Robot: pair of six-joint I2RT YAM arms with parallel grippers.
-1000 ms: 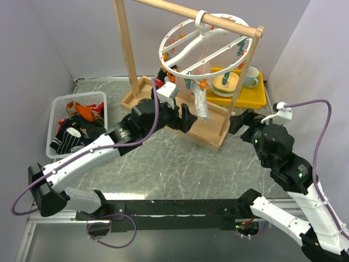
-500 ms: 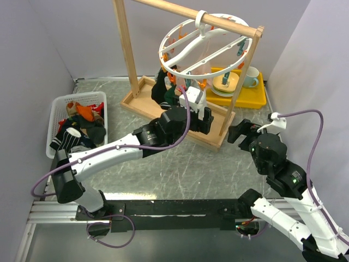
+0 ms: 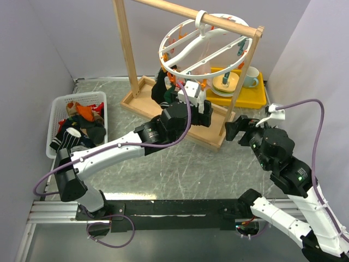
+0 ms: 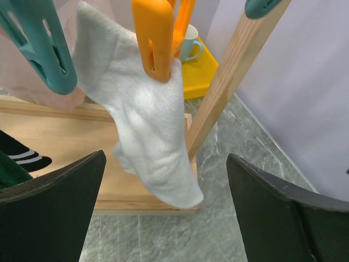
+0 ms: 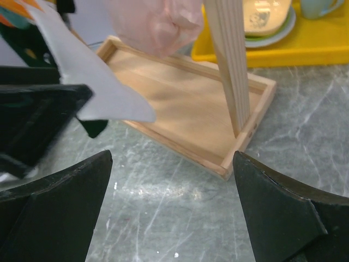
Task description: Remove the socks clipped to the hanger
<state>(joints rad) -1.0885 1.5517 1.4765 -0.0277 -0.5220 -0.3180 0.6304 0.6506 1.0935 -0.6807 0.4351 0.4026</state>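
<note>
I will lower my left gripper and close it on the white sock's toe (image 4: 181,194), which hangs loose below its orange clothespin, in line with my open fingertips.
The hanger (image 3: 203,42), a white ring with orange and teal clothespins, hangs from the wooden rack's top bar. In the left wrist view a white sock (image 4: 147,120) hangs from an orange clothespin (image 4: 155,38). A pale pink sock (image 4: 24,82) is behind a teal pin, and a dark green striped sock (image 4: 13,161) hangs at the left. My left gripper (image 4: 166,164) is open, its fingers either side of the white sock's lower end and apart from it. My right gripper (image 5: 172,164) is open and empty above the table, facing the rack base, with the pink sock (image 5: 155,22) ahead of it.
The wooden rack (image 3: 126,49) stands on a tray base (image 5: 191,109), with its post (image 5: 229,60) near my right gripper. A yellow tray (image 3: 256,95) with a bowl and cup sits behind it. A white mesh basket (image 3: 59,106) holding loose socks is at the left.
My left arm swung right from near the basket and the rack's dark socks to the white sock. My right gripper shifted slightly towards the rack.
</note>
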